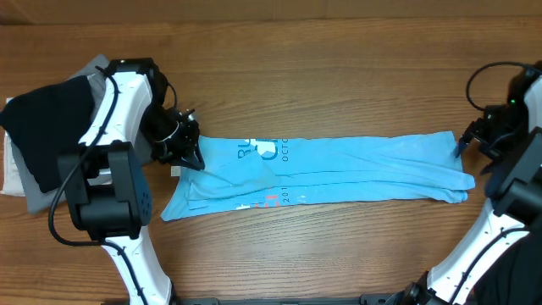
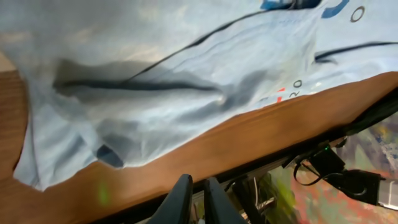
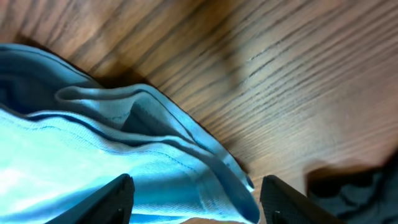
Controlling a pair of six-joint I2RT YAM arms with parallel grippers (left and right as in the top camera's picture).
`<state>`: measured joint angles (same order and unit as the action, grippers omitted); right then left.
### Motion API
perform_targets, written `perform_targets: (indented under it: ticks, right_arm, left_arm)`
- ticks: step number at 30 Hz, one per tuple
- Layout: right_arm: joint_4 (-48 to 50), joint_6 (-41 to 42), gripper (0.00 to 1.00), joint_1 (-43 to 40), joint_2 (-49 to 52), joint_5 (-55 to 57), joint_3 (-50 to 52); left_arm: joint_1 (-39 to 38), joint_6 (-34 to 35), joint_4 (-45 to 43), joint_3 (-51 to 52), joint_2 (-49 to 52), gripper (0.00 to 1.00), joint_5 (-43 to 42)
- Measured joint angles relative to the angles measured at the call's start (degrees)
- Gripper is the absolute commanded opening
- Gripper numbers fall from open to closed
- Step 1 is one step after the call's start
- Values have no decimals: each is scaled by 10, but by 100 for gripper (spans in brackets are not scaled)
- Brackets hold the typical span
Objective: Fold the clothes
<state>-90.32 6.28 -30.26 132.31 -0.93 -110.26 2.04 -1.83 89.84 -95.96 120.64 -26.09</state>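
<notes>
I need to move my right gripper down and to the left in the overhead view next, onto the T-shirt's folded end (image 1: pixel 456 173) (image 3: pixel 210 184), because that end is below its open fingers on that side.
The sky-blue T-shirt (image 1: pixel 339 169) lies on the wooden table as a long flat strip running left to right, its white and pink-red lettering near the left end. My left gripper (image 1: pixel 188 151) sits at the shirt's left end. In the left wrist view its fingers (image 2: pixel 194 186) are shut with no cloth between them, and the shirt (image 2: pixel 186 74) lies crumpled just beyond. My right gripper (image 1: pixel 466 140) is at the shirt's right end. Its fingers (image 3: pixel 198 183) are wide open, straddling the folded blue edge (image 3: pixel 93 155).
A black garment (image 1: pixel 47 119) lies on top of grey (image 1: pixel 34 196) and white (image 1: pixel 10 169) ones in a pile at the far left. Bare wooden table (image 1: pixel 339 76) stretches behind the shirt. A dark shape (image 3: pixel 348 180) lies right of the shirt's end.
</notes>
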Motion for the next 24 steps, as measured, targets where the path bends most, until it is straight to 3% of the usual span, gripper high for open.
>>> perform_targets:
  ticks: [7, 16, 18, 21, 24]
  right_arm:
    - [38, -72, 73, -45, 0, -69, 10]
    - [108, -184, 75, -54, -24, -172, 129]
    - [116, -194, 72, -54, -31, -174, 140]
    - [119, -204, 55, -54, -32, -189, 147]
    - [116, -221, 54, -51, -31, -205, 155]
  left_arm:
    - [-32, 8, -31, 0, 0, 12, -5]
    - [-39, 17, -35, 1, 0, 13, -9]
    - [-39, 17, -40, 3, 0, 13, -9]
    - [-39, 18, -47, 11, 0, 14, -9]
    - [-39, 19, -51, 15, 0, 14, -9]
